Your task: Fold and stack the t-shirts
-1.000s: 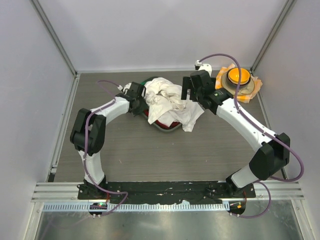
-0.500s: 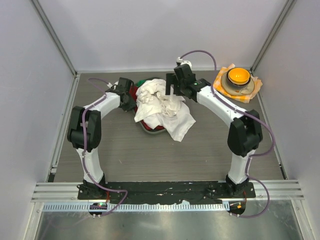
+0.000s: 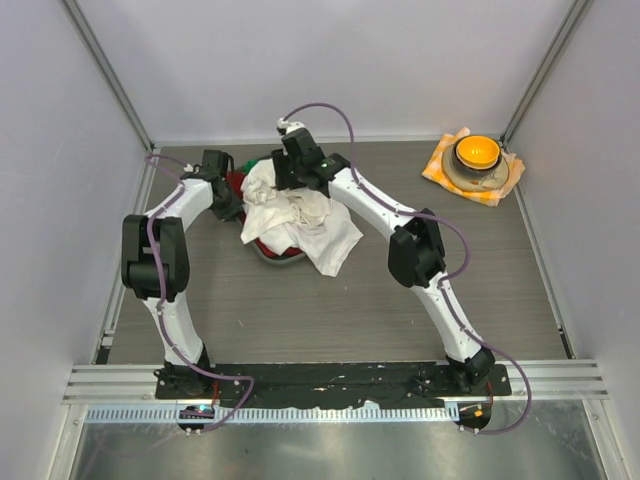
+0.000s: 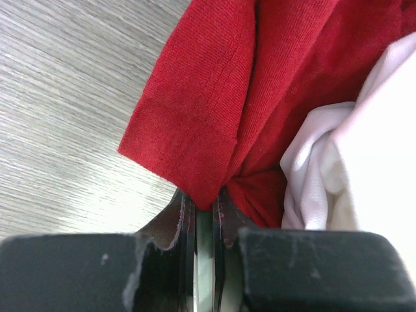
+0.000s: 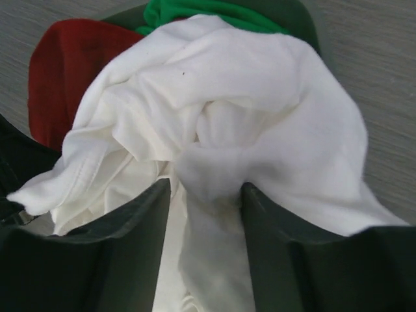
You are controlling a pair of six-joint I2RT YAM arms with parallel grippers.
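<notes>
Bare tabletop by the wall [image 3: 161, 186] lies to the left in the top view, so my left gripper will next pull the bin's rim that way and let go.
A crumpled white t-shirt [image 3: 300, 215] lies on a pile at the back middle of the table, over a red garment [image 3: 268, 246] and a green one [image 3: 250, 163]. My left gripper [image 3: 228, 197] is at the pile's left side, shut on a fold of the red garment [image 4: 208, 97], with the t-shirt [image 4: 364, 149] just to its right. My right gripper [image 3: 290, 172] is on the back of the pile. In the right wrist view its fingers [image 5: 130, 221] hold a bunch of the t-shirt [image 5: 214, 84] between them.
An orange bowl [image 3: 476, 152] sits on an orange-and-white checked cloth [image 3: 438, 170] at the back right corner. Grey enclosure walls stand on three sides. The red garment [image 5: 58, 71] and the green one [image 5: 208, 13] show beyond the t-shirt in the right wrist view.
Both grippers have moved left, and the whole pile of clothes has slid left with them. The right arm now reaches far across towards the back left.
</notes>
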